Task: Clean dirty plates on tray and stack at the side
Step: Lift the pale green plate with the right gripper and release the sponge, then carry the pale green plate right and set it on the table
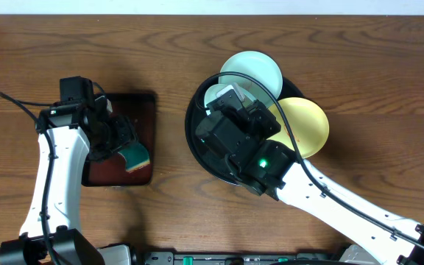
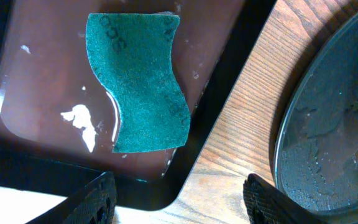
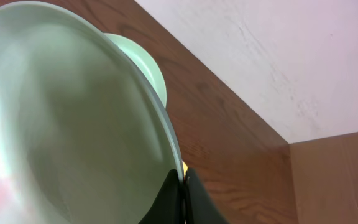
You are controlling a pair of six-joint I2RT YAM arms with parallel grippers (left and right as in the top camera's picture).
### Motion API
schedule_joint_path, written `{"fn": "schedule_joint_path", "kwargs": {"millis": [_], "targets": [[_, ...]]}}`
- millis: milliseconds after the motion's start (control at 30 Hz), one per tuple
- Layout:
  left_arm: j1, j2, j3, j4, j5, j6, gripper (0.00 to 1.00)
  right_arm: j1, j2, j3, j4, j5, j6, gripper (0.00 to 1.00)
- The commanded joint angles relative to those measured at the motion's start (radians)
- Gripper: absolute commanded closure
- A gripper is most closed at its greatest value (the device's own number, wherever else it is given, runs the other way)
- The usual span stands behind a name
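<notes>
Next I will swing my right gripper to the right in the overhead view, past the yellow plate (image 1: 308,125), then down onto the tabletop, where bare wood lies clear beyond.
The black round tray (image 1: 201,151) sits right of centre. A mint-blue plate (image 1: 252,70) lies on its far rim and a yellow plate (image 1: 308,125) on its right rim. My right gripper (image 3: 183,190) is shut on the rim of a second mint-blue plate (image 3: 61,124), held tilted over the tray; overhead it shows by the arm (image 1: 216,94). The other mint plate (image 3: 143,62) shows behind it. My left gripper (image 2: 179,199) is open and empty above the red-brown tray, close to a green sponge (image 2: 138,81) lying on it, also seen overhead (image 1: 135,156).
The rectangular red-brown tray (image 1: 120,140) lies at the left, wet with white flecks (image 2: 79,121). Bare wood tabletop (image 1: 171,191) runs between the two trays. The black tray's rim (image 2: 291,124) is at the right of the left wrist view.
</notes>
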Motion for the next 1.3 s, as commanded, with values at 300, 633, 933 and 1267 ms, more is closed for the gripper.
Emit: {"fn": "schedule_joint_path", "kwargs": {"millis": [300, 633, 933, 1267], "targets": [[0.000, -0.001, 0.009, -0.007, 0.005, 0.010, 0.33, -0.300, -0.043, 0.000, -0.137, -0.348, 0.306, 0.99], [0.000, -0.001, 0.009, 0.002, 0.005, 0.010, 0.33, -0.954, -0.135, 0.000, -0.174, -1.117, 0.327, 0.99], [0.000, -0.001, 0.009, 0.002, 0.005, 0.010, 0.33, -1.296, -0.077, -0.002, -0.253, -1.129, 0.322, 0.99], [0.000, -0.001, 0.009, 0.002, 0.005, 0.010, 0.33, -1.439, 0.096, -0.002, -0.229, -0.957, 0.352, 0.99]]}}
